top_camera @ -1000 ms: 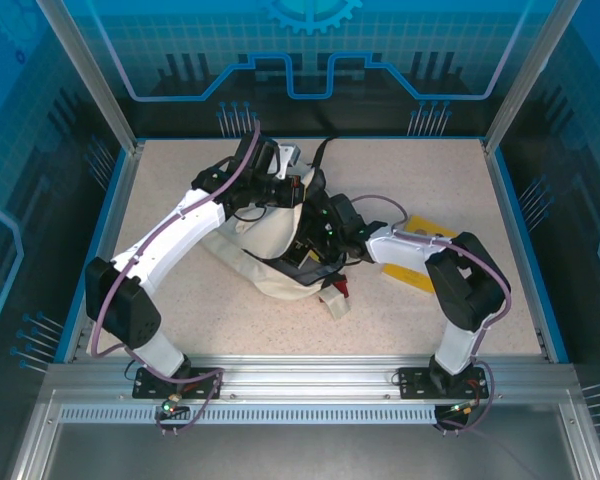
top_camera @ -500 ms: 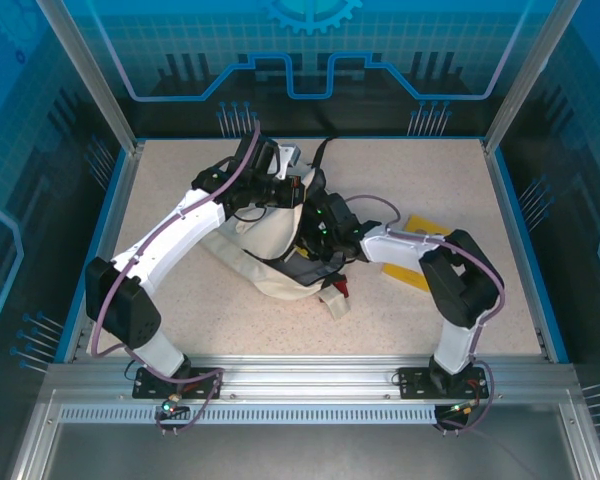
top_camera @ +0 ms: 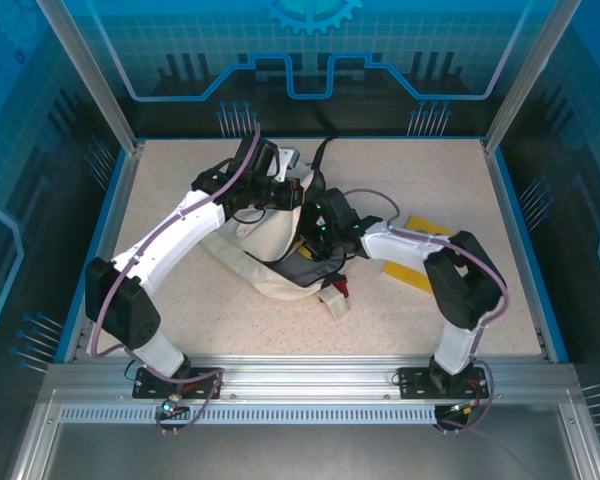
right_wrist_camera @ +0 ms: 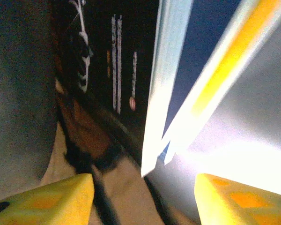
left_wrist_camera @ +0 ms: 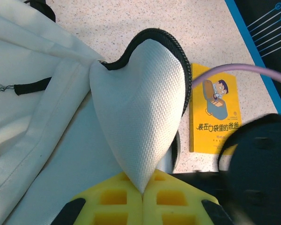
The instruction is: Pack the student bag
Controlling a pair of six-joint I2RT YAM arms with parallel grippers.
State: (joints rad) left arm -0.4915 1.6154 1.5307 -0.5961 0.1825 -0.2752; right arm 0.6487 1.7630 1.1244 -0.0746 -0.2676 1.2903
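My right gripper has let go of its book inside the bag, so my left gripper should move back a little and let go of the cream flap, which will then fall over the bag's opening (top_camera: 302, 264).
The student bag (top_camera: 265, 250), cream fabric with black straps, lies in the middle of the table. My left gripper (top_camera: 294, 190) is shut on the bag's cream flap (left_wrist_camera: 140, 103), which has a black zipper edge, and holds it up. The flap's tip is pinched between the yellow pads (left_wrist_camera: 112, 199). My right gripper (top_camera: 316, 232) reaches into the bag's opening. Its yellow fingertips (right_wrist_camera: 42, 199) stand wide apart with nothing between them. Just ahead of them I see blurred white page edges of books (right_wrist_camera: 161, 89) and a dark cover (right_wrist_camera: 110, 61) inside the bag.
A yellow book (left_wrist_camera: 214, 112) lies on the table right of the bag, partly under my right arm (top_camera: 420, 262). A small white and red object (top_camera: 337, 296) lies at the bag's near edge. A purple cable (left_wrist_camera: 234, 70) arcs over the book.
My right gripper has pushed a little further left into the bag's opening, and its jaws narrowed and then spread again. The left gripper has kept its hold on the flap.
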